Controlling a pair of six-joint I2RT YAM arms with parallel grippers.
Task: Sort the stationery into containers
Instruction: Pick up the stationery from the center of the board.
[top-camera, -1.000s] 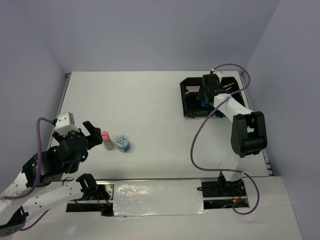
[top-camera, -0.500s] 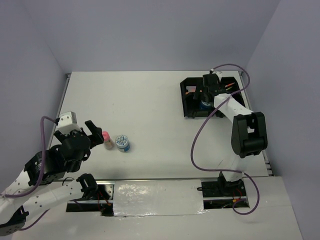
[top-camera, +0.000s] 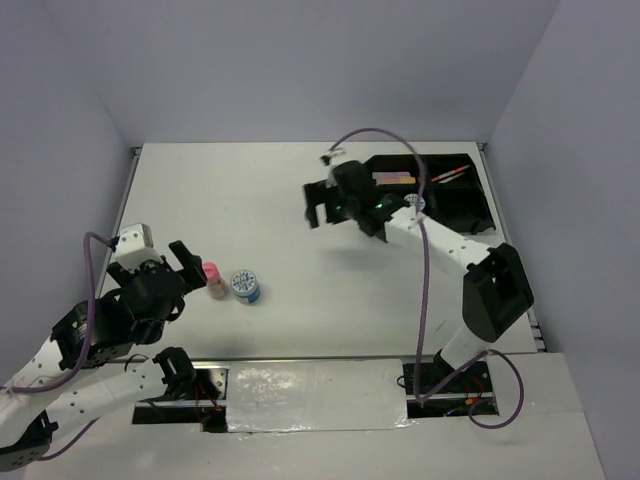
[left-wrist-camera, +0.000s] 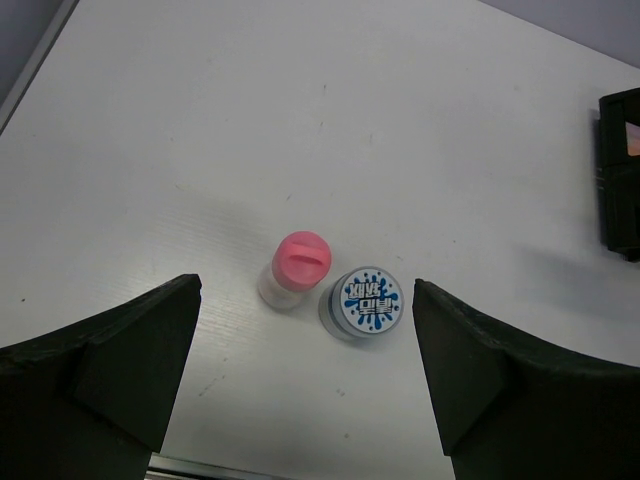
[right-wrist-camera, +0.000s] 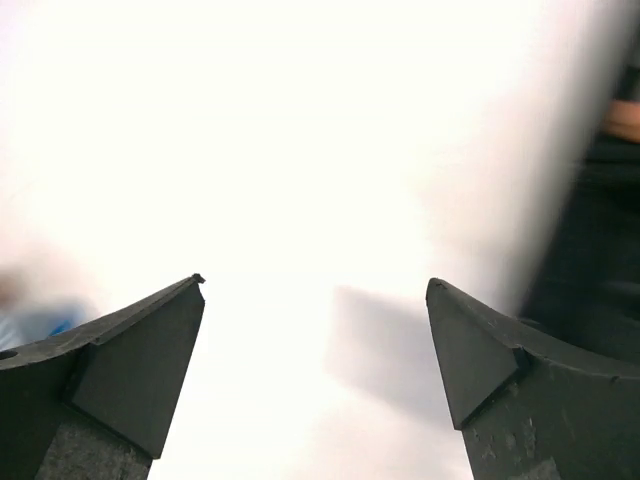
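Note:
My right gripper will swing to the left in the top view, back and down over the round blue tub (top-camera: 245, 286) (right-wrist-camera: 44, 319), because the round blue tub still stands outside the black tray.
A pink-capped bottle (top-camera: 211, 279) (left-wrist-camera: 299, 264) and a round blue tub (top-camera: 245, 285) (left-wrist-camera: 366, 300) with a patterned lid stand side by side on the white table. My left gripper (top-camera: 184, 260) (left-wrist-camera: 305, 288) hovers just left of them, open and empty, both items between its wide fingers in the wrist view. The black divided tray (top-camera: 468, 208) at the back right holds coloured pens (top-camera: 394, 177) and another blue tub (top-camera: 415, 203). My right gripper (top-camera: 314, 207) (right-wrist-camera: 315, 283) hangs open and empty over the table left of the tray; its view is blurred.
The tray's edge (left-wrist-camera: 620, 170) shows at the right of the left wrist view and as a dark blur (right-wrist-camera: 590, 230) in the right wrist view. Purple cables loop over both arms. Grey walls close in the table on three sides.
The right arm has swung out of the tray to the left over the table, its jaws opened, a blue tub left in the tray. The left arm has hardly moved.

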